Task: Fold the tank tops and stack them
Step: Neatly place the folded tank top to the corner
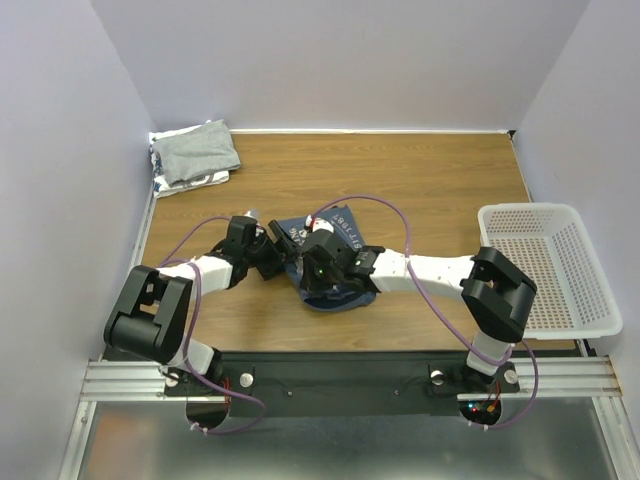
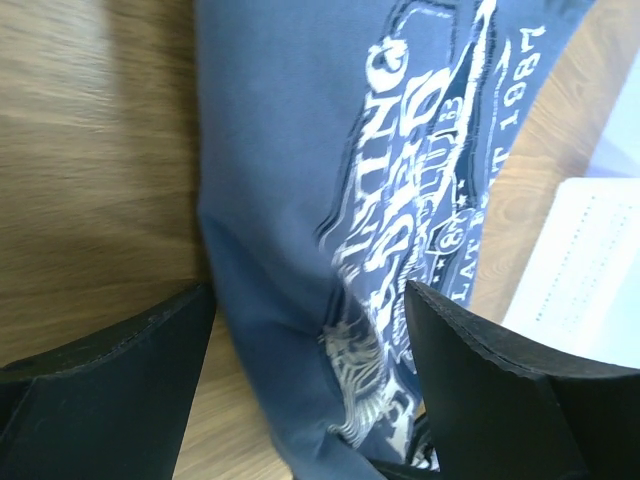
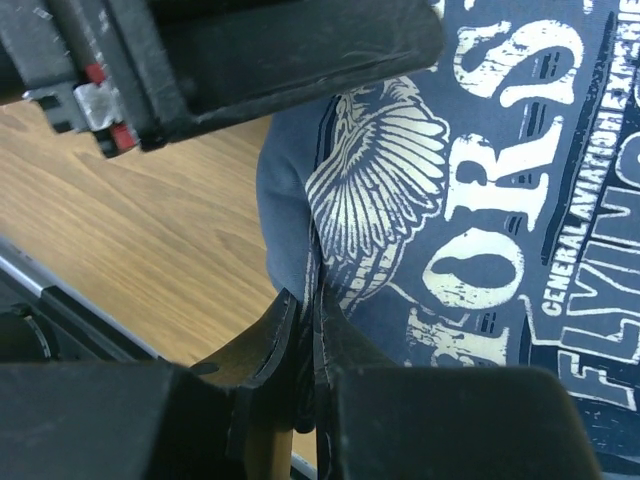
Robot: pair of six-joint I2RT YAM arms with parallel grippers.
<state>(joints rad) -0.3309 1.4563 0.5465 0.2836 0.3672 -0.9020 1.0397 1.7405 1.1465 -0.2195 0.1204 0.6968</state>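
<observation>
My left gripper should close its fingers on the slate-blue tank top's edge away from the basket (image 2: 268,312), because that edge runs between its open fingers.
The slate-blue tank top (image 1: 335,232) with white lettering lies bunched in the middle of the table, partly under both grippers. My right gripper (image 1: 322,272) is shut on a fold of its edge; the right wrist view shows the cloth (image 3: 480,200) pinched between the fingertips (image 3: 278,325). My left gripper (image 1: 277,256) is open, its jaws standing on either side of the top's left edge (image 2: 290,200) without closing on it. The light grey tank top (image 1: 200,150) lies folded at the back left on the black-and-white patterned one (image 1: 160,182).
A white mesh basket (image 1: 545,265) stands at the table's right edge and also shows in the left wrist view (image 2: 580,270). The left gripper's body (image 3: 250,50) hangs close beside the right gripper. Walls enclose the table on three sides.
</observation>
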